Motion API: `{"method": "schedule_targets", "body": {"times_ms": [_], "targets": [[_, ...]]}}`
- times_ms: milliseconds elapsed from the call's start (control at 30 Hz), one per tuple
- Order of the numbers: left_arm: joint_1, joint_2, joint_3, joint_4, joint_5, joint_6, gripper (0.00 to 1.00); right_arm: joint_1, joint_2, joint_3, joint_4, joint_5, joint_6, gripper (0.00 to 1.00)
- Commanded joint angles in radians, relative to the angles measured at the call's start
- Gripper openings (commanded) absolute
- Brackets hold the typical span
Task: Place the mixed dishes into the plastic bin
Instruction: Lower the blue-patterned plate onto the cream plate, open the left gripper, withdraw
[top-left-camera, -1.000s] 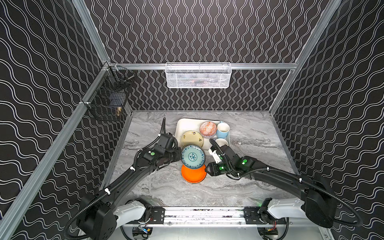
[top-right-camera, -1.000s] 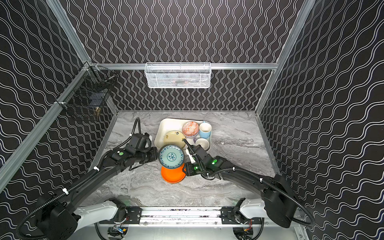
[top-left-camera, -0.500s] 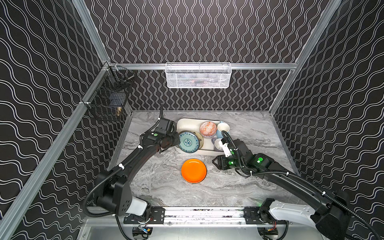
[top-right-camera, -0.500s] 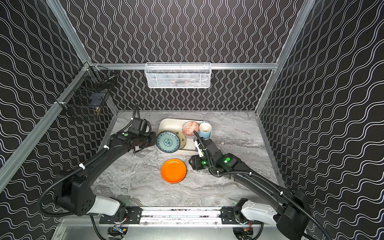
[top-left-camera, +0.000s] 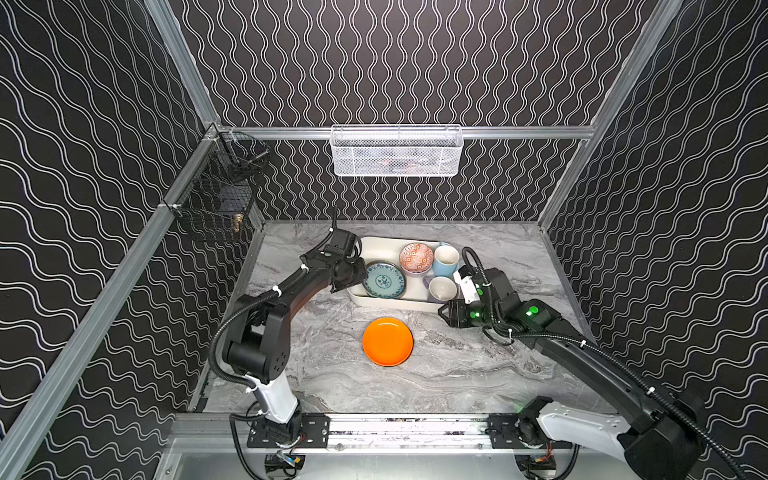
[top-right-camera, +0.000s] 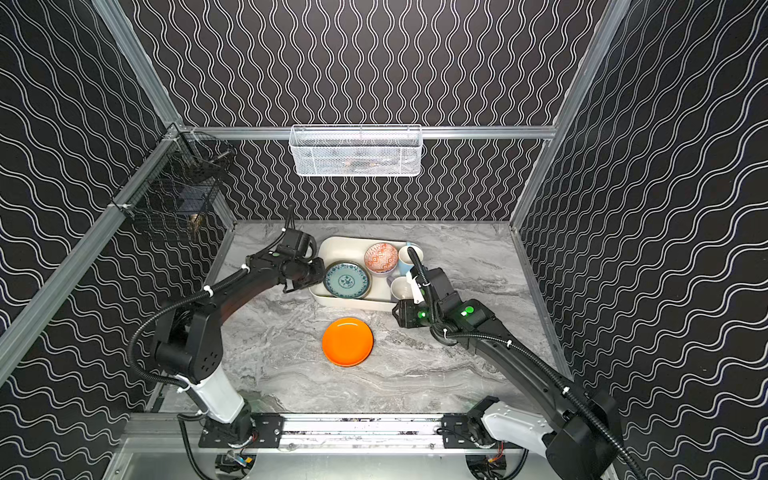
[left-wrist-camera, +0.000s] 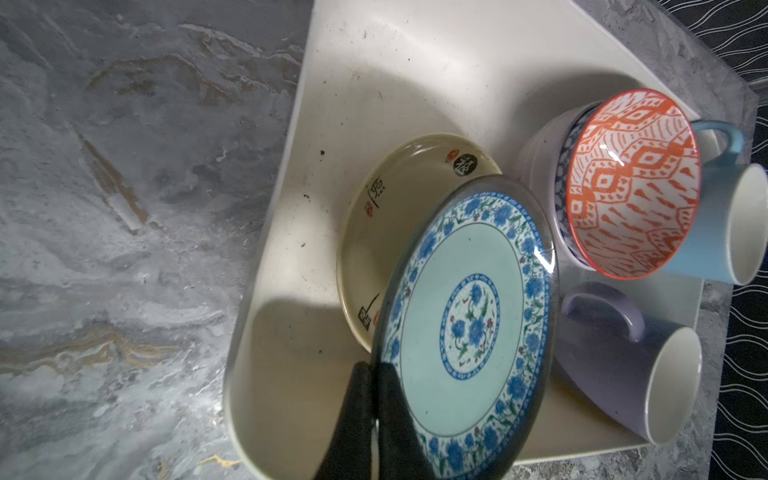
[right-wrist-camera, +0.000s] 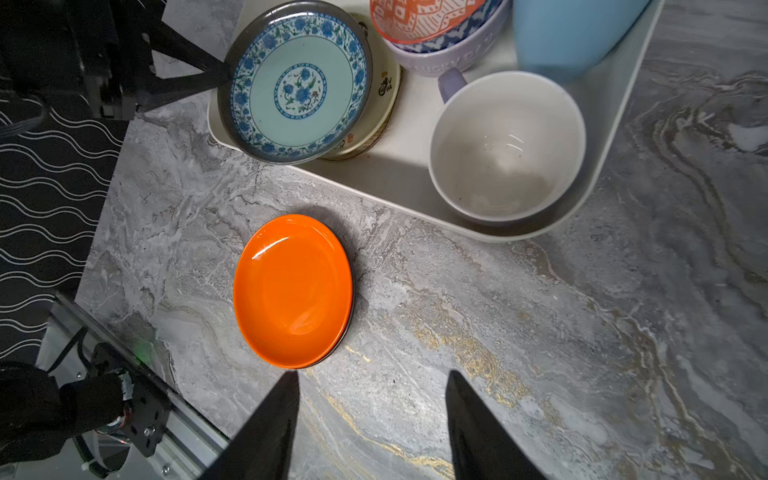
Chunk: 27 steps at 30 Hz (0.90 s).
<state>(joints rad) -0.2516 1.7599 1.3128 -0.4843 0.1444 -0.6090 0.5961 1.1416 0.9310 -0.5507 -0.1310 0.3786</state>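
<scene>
My left gripper should next lower the teal plate (left-wrist-camera: 469, 324) onto the tan plate (left-wrist-camera: 396, 214) and let go of the teal plate's rim, because the tan plate is below my gripper in the bin.
The cream-white plastic bin (top-left-camera: 395, 306) (left-wrist-camera: 395, 83) holds a tan plate (left-wrist-camera: 399, 199), an orange-white bowl (top-left-camera: 416, 257) nested in a lavender bowl (left-wrist-camera: 540, 166), a light-blue mug (top-left-camera: 445, 259) and a lavender mug (top-left-camera: 441, 289) (right-wrist-camera: 507, 145). My left gripper (left-wrist-camera: 376, 365) (top-left-camera: 353, 276) is shut on the rim of the teal plate (left-wrist-camera: 469, 324) (top-left-camera: 384, 280), held tilted over the tan plate inside the bin. An orange plate (top-left-camera: 387, 341) (right-wrist-camera: 293, 291) lies on the table before the bin, a dark rim showing under it. My right gripper (right-wrist-camera: 372, 374) (top-left-camera: 446, 316) hangs open and empty beside it.
A white mesh basket (top-left-camera: 397, 151) hangs on the back wall and a black wire basket (top-left-camera: 220, 195) on the left wall. Patterned walls close in the marble table on three sides. The arms' rail (top-left-camera: 395, 428) runs along the front edge.
The left arm carried the teal plate from above the orange plate back into the bin, over the tan plate. The right gripper drew back to the right, away from the orange plate.
</scene>
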Motion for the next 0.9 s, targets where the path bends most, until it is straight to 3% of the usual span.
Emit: {"method": "schedule_targets", "body": {"times_ms": [0,700,867], "targets": [[0.006,0.016,0.011,0.012,-0.015,-0.004,0.00,-0.011,0.010,0.005,0.007,-0.034,-0.028,0.58],[0.021,0.138,0.039,0.089,0.054,-0.058,0.00,-0.084,0.041,-0.018,0.012,-0.073,-0.066,0.58],[0.022,0.159,0.070,0.069,0.050,-0.049,0.16,-0.088,0.054,-0.019,0.012,-0.081,-0.067,0.58]]}}
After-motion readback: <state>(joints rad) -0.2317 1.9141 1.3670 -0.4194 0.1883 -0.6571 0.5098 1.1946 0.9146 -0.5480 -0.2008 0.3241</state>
